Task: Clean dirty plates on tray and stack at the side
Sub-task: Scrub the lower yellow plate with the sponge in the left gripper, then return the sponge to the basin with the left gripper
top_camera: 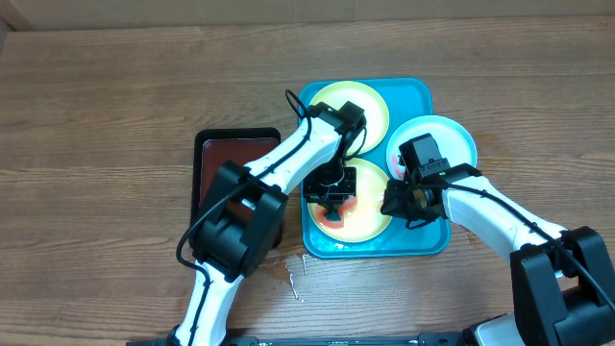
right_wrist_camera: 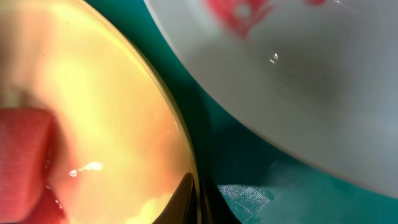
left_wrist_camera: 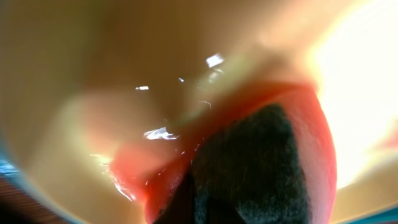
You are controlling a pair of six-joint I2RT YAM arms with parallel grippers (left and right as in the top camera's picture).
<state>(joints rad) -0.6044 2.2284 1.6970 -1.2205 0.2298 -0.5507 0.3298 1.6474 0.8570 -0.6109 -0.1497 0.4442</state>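
Note:
My left gripper rises and carries the sponge down into the black tray (top_camera: 231, 154) next, then releases it, since that tray lies to its left in the overhead view.
The turquoise tray (top_camera: 423, 96) holds two pale yellow-green plates, a back one (top_camera: 336, 101) and a front one (top_camera: 370, 216). A light blue-white plate (top_camera: 447, 139) with red marks lies at the tray's right, over its rim. My left gripper (top_camera: 332, 200) is down on the front plate, shut on a red sponge with a dark green scouring side (left_wrist_camera: 249, 162), pressed onto the plate. My right gripper (top_camera: 396, 204) is shut on that plate's right rim (right_wrist_camera: 112, 93); its fingertips (right_wrist_camera: 202, 199) pinch the edge. The blue-white plate (right_wrist_camera: 298, 81) shows just beyond, over the tray floor (right_wrist_camera: 261, 168).
A smaller black tray (top_camera: 235, 163) with a dark red inside stands left of the turquoise tray, under my left arm. Small wet drops (top_camera: 293, 279) lie on the wooden table in front of the trays.

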